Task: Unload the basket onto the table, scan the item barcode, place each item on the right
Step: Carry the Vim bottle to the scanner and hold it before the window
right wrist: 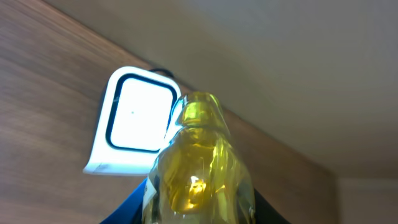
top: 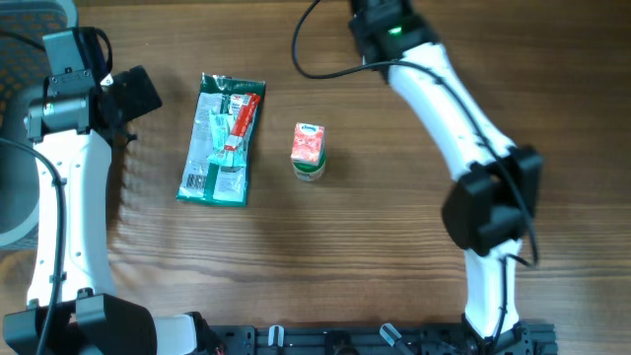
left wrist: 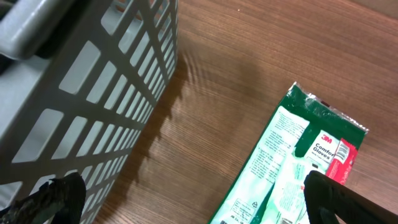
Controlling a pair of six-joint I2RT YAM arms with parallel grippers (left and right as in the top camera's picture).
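Observation:
My right gripper will move the bottle past the scanner (right wrist: 132,118), then lower and release it on bare tabletop below the gripper, to its right in the overhead view.
In the right wrist view, a clear bottle of yellow liquid (right wrist: 198,168) fills the lower middle, and my right gripper (right wrist: 199,216) is shut on it; only dark blue finger edges (right wrist: 127,205) show beside it. Just beyond the bottle's top, a white scanner (right wrist: 132,118) with a bright, dark-rimmed window lies on the wooden table. No barcode shows on the bottle. In the overhead view the right arm (top: 434,89) reaches to the far edge and its gripper and the bottle are out of frame. My left gripper (left wrist: 202,205) (top: 133,94) hangs open and empty at the far left.
A green glove packet (top: 222,138) (left wrist: 292,168) lies flat left of centre, partly under the left gripper's right finger. A small red and white carton (top: 309,150) stands near the middle. A grey slatted basket (left wrist: 74,81) sits close on the left gripper's left.

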